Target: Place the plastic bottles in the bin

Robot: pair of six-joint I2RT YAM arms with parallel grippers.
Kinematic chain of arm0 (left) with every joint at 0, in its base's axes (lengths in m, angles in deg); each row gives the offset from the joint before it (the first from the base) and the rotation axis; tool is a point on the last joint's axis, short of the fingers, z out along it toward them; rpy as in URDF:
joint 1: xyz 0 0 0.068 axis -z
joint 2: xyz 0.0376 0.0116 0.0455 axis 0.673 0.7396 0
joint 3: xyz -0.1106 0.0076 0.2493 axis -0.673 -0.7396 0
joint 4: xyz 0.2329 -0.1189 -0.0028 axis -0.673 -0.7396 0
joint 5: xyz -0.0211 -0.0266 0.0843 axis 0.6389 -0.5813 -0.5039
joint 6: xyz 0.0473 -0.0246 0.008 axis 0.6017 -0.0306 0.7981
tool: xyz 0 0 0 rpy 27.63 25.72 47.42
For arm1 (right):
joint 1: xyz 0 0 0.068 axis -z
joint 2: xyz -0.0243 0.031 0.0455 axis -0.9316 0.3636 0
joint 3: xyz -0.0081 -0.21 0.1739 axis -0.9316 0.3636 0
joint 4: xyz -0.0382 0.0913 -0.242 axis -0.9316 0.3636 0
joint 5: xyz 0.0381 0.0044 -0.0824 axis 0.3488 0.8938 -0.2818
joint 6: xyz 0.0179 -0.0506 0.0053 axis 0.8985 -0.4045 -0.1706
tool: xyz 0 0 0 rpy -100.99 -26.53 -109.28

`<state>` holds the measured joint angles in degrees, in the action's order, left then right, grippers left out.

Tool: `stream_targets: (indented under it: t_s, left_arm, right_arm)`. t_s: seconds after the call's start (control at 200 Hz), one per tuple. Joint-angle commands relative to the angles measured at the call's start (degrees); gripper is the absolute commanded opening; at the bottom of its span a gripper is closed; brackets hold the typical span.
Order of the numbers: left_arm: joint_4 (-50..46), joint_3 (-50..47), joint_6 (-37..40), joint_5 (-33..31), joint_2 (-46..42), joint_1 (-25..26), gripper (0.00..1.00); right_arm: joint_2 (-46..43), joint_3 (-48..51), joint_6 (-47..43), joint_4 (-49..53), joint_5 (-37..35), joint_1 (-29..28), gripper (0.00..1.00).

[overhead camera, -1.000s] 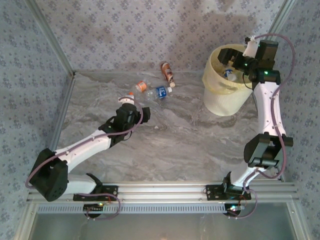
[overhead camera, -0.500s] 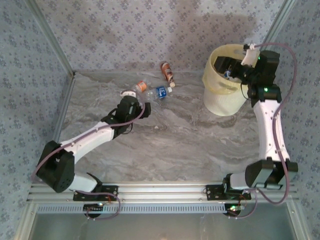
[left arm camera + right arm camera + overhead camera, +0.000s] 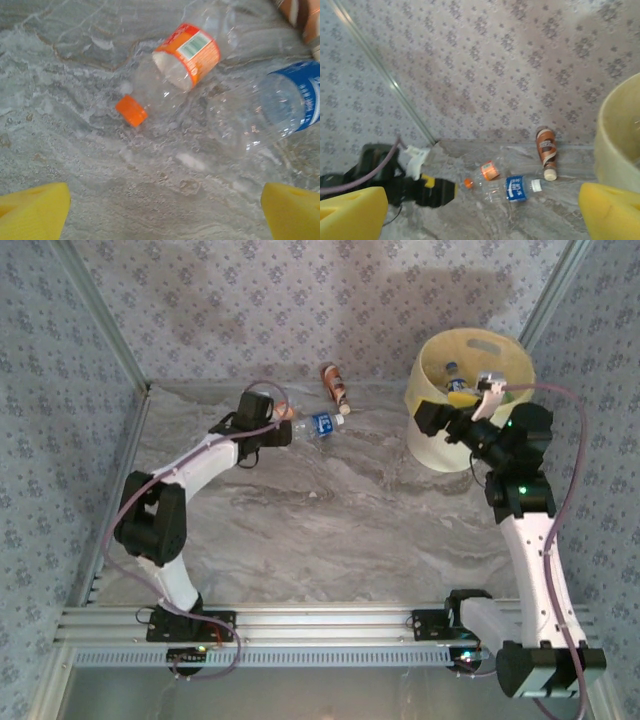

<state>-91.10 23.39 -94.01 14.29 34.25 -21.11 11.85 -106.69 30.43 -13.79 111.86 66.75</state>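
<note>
The orange-capped bottle lies at a slant to the left gripper's open fingers, so the left gripper needs to turn next and go down onto the clear part between orange cap and label.
Three plastic bottles lie on the table at the back: an orange-labelled one [image 3: 285,410] [image 3: 186,52] [image 3: 490,171], a blue-labelled one [image 3: 322,424] [image 3: 272,107] [image 3: 517,188] and a brown-labelled one [image 3: 336,386] [image 3: 546,149]. My left gripper [image 3: 272,430] [image 3: 162,215] [image 3: 432,190] is open just short of the orange-capped bottle, nothing between its yellow fingertips [image 3: 31,210]. The pale yellow bin [image 3: 470,405] [image 3: 620,135] stands at the back right with bottles [image 3: 452,375] inside. My right gripper [image 3: 437,425] [image 3: 482,215] hangs open and empty in front of the bin's left side.
Patterned walls close in the back and both sides, with an aluminium post [image 3: 385,80] at the back left corner. The three loose bottles lie close together, the orange and blue ones a small gap apart. Marbled table [image 3: 340,520] stretches bare between the arms.
My right gripper has pulled back out from over the bin, slightly up and to its left front. My left arm has stretched farther back, bringing its gripper up to the orange-labelled bottle.
</note>
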Motion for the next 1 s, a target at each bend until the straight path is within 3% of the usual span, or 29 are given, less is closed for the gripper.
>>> stream_targets:
  t_s: [0.0, 0.4, 0.6, 0.994]
  left_arm:
    - [-6.67, 6.63, 2.9, 5.74, 3.93, -3.49, 0.98]
    - [-15.71, 22.12, 15.31, 14.11, 18.45, -9.3, 0.97]
    - [-16.92, 28.27, 21.66, 23.79, 24.63, -9.6, 0.92]
    - [-35.49, 54.31, 29.29, 23.51, 40.51, -8.04, 0.69]
  right_arm:
    - [-3.28, 3.41, -1.55, -1.57, -2.66, -1.39, 1.0]
    - [-6.79, 4.87, -3.78, 0.25, -6.94, -1.59, 1.0]
    - [-7.01, 4.62, -4.8, 1.44, -8.0, -1.64, 1.0]
    - [-7.21, 3.82, -6.47, 3.08, -10.81, -1.66, 1.0]
